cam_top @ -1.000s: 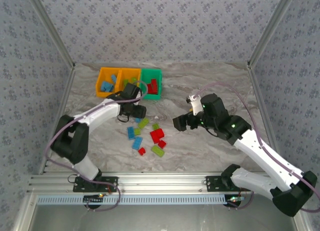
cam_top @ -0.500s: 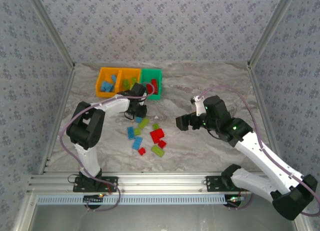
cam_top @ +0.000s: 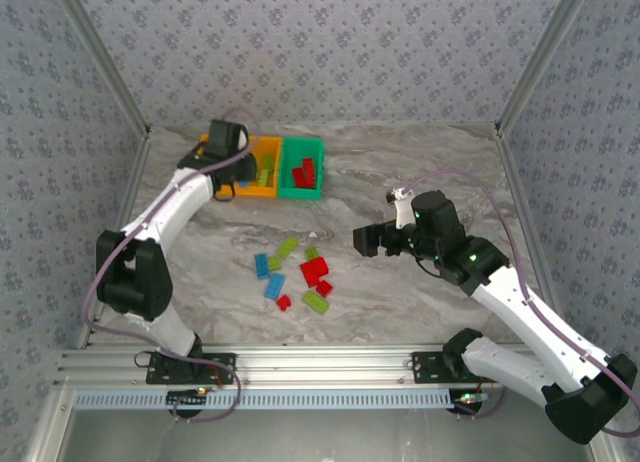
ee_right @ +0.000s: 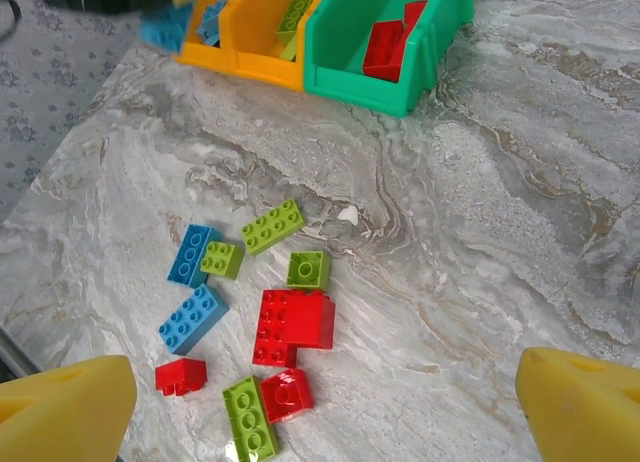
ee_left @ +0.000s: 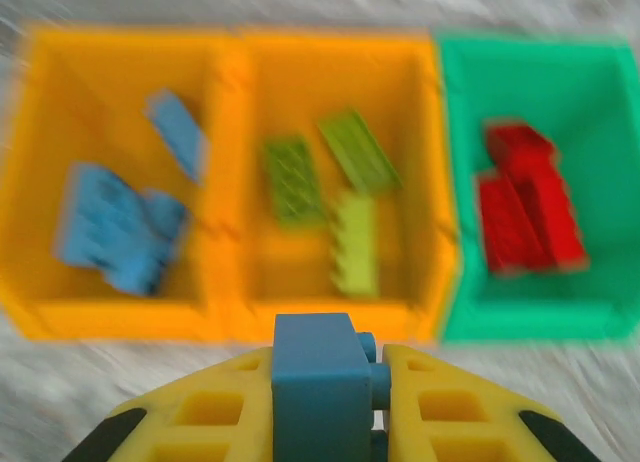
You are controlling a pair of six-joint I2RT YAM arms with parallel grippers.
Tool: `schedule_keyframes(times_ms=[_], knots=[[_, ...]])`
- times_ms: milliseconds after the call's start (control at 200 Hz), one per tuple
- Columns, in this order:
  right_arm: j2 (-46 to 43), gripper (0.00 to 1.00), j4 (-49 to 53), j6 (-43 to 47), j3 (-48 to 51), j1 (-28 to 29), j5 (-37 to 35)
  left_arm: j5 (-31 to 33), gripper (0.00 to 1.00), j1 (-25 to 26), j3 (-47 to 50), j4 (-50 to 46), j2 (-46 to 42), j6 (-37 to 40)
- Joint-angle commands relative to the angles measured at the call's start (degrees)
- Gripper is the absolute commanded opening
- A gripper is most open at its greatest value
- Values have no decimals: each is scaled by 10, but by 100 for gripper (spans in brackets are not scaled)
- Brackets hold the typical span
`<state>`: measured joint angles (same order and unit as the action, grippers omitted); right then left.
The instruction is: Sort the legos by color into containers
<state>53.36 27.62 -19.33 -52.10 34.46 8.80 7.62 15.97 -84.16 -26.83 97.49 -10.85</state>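
Observation:
The left gripper moves outward and toward the patterned side next, over the orange bin of blue bricks, and releases the lego, since its color matches.
My left gripper (ee_left: 325, 407) is shut on a blue lego (ee_left: 318, 367) and hovers just in front of the three joined bins. The left orange bin (ee_left: 45, 182) holds blue bricks, the middle orange bin (ee_left: 425, 182) holds lime ones, and the green bin (ee_left: 610, 182) holds red ones. From above, the left gripper (cam_top: 222, 147) covers the left orange bin. Loose legos lie mid-table (cam_top: 295, 272): two blue (ee_right: 193, 318), several lime (ee_right: 273, 226) and four red (ee_right: 295, 322). My right gripper (ee_right: 320, 422) is open and hangs to the right of this pile, holding nothing.
The bins (cam_top: 300, 167) stand at the back left of the marble table (cam_top: 420, 162), near the patterned left wall (cam_top: 90, 132). An aluminium rail (cam_top: 320, 362) runs along the near edge. Bare table lies to the right of the pile.
The left arm swung from the near side of the bins, beside the pile, back to over the left orange bin. The right arm barely moved.

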Motion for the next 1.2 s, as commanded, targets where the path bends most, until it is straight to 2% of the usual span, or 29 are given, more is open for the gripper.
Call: schedule_keyframes(times_ms=[0, 120, 240, 385, 440, 520, 700, 770, 865, 949, 1049, 1134, 1199], knots=[[-12, 100, -8, -13, -5, -4, -5, 75, 15, -31, -73, -24, 90, 37], [-14, 100, 3, -14, -9, -7, -2, 78, 15, -56, -149, -23, 165, 47], [-18, 100, 20, -13, -16, -7, 2, 78, 19, -73, -212, -27, 223, 53], [-25, 100, 14, -15, 2, -7, -8, 77, 41, -80, -244, -26, 250, 68], [-23, 100, 3, -17, 14, -8, -16, 74, 49, -80, -234, -22, 240, 65], [-13, 100, -16, -24, 26, -10, -17, 60, 55, -79, -192, 4, 205, 50], [31, 100, -46, -31, 30, -7, -14, -17, 53, -61, -42, 61, 50, -12], [58, 100, -58, -36, 30, -2, -23, -27, 52, -28, 42, 101, -32, -21], [114, 100, -82, -41, 23, 14, -12, -8, 52, 50, 128, 119, -125, 0], [178, 100, -90, -51, -1, 37, -16, 17, 52, 118, 186, 104, -193, 13], [260, 94, -85, -67, -38, 73, -48, 34, 51, 190, 245, 74, -278, 24], [325, 89, -79, -71, -64, 100, -64, 59, 52, 252, 277, 32, -353, 45], [370, 87, -71, -74, -86, 117, -61, 50, 52, 286, 284, -15, -404, 62]])
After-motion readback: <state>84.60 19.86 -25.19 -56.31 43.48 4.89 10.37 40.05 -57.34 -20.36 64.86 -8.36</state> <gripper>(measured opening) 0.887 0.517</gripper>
